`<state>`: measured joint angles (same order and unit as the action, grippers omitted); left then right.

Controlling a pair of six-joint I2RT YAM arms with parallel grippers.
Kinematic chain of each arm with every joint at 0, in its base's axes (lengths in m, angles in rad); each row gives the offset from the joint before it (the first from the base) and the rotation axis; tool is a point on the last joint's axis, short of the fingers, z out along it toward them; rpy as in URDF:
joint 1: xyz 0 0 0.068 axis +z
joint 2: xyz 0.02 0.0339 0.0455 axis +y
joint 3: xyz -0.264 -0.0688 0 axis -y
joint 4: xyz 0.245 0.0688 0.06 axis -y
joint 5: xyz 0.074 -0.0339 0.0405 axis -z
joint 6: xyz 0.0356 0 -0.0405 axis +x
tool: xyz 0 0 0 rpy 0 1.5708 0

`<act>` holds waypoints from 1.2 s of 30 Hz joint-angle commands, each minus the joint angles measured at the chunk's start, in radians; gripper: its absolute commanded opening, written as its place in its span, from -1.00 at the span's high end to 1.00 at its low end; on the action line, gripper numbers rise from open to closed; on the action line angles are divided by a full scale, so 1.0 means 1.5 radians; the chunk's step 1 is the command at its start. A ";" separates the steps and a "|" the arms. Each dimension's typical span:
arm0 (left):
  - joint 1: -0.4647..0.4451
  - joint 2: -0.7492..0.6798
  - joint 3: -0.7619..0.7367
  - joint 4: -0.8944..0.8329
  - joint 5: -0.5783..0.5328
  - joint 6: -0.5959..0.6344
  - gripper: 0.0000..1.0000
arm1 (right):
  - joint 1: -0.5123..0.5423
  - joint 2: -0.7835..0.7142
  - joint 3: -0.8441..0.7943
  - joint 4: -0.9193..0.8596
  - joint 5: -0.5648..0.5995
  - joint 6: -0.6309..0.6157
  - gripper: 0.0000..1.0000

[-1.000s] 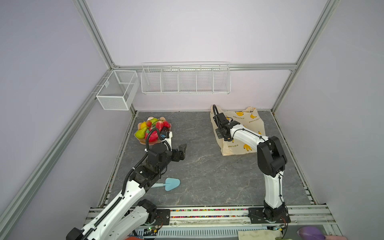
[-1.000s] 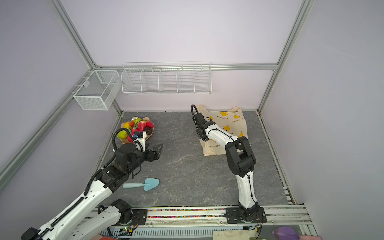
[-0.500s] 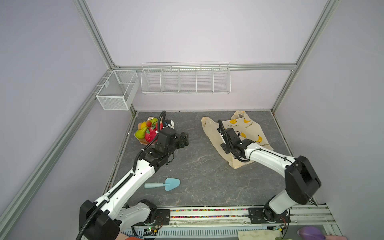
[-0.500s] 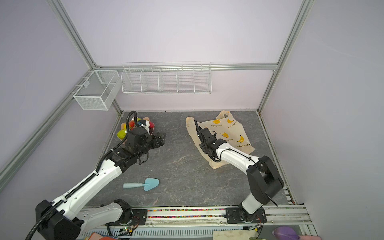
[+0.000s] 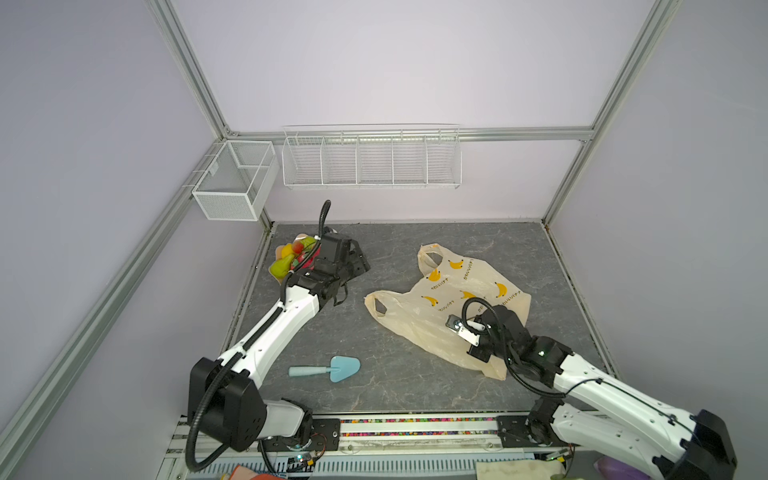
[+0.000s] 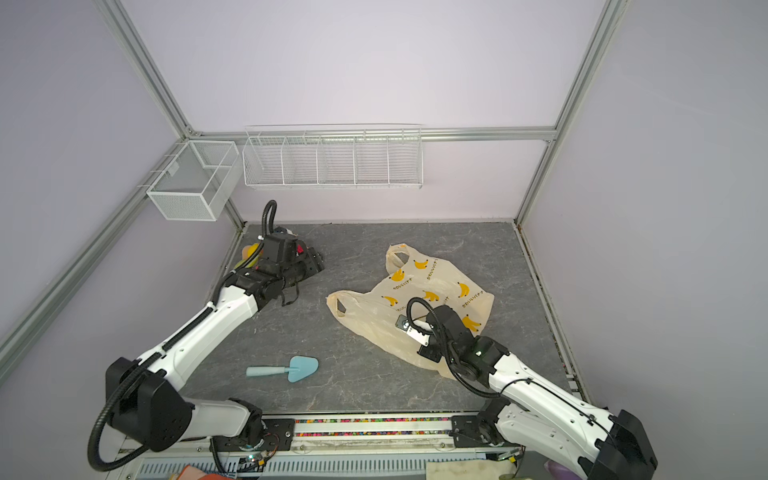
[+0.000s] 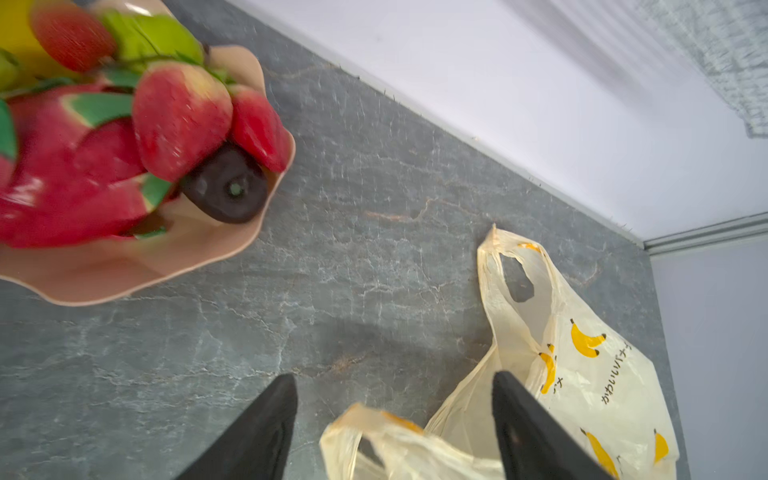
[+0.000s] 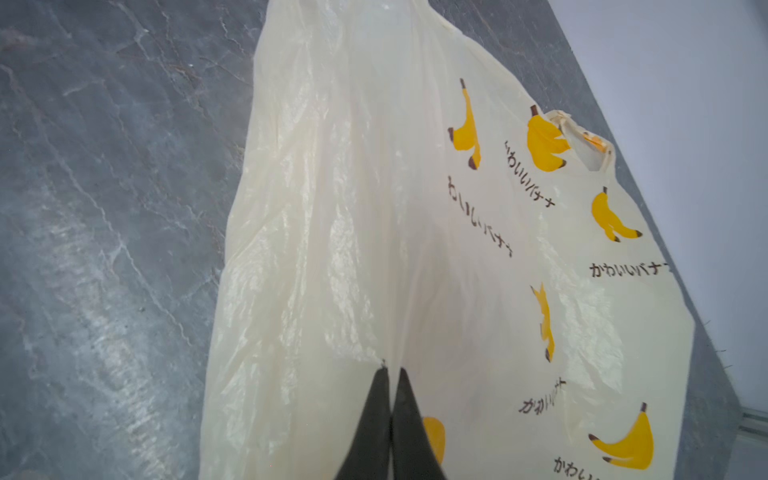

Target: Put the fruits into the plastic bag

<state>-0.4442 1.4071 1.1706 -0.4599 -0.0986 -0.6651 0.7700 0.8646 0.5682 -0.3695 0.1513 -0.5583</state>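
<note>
The bag is lying crooked, so I next need to pull the bag's film with my right gripper away from the dish, toward the tabletop beyond the bag's closed end, and let go of it.
The fruits are piled in a peach scalloped dish at the back left. In the left wrist view I make out a red-pink dragon fruit, a strawberry and a dark brown piece. The plastic bag, cream with yellow bananas, lies flat at centre right with both handle loops toward the left. My left gripper is open and holds nothing; it hovers just right of the dish and faces the bag's handles. My right gripper is shut on the bag's film near its front end, and creases run to the tips.
The peach dish sits close to the left wall. A light-blue toy trowel lies on the grey mat near the front. A wire rack hangs on the back wall and a mesh box on the left wall.
The right gripper has dragged the bag from the back wall forward and turned it, so the handles now point left. The left gripper has moved from in front of the dish to beside it.
</note>
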 commanded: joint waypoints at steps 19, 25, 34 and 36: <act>-0.183 0.145 -0.110 0.114 0.253 -0.036 0.08 | -0.321 -0.043 -0.049 -0.053 -0.079 -0.292 0.50; -0.235 0.182 -0.080 0.140 0.301 -0.013 0.10 | -0.413 -0.019 0.016 -0.005 -0.087 -0.226 -0.54; -0.268 0.206 -0.044 0.204 0.414 0.032 0.09 | -0.447 0.003 0.185 -0.022 -0.243 0.131 -0.97; -0.268 0.204 -0.043 0.214 0.428 0.034 0.07 | -0.447 0.018 0.202 -0.009 -0.252 0.222 -0.97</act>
<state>-0.8391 1.7069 1.0706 -0.1894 0.4755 -0.6445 0.1032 0.8597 0.8436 -0.3935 -0.1291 -0.4992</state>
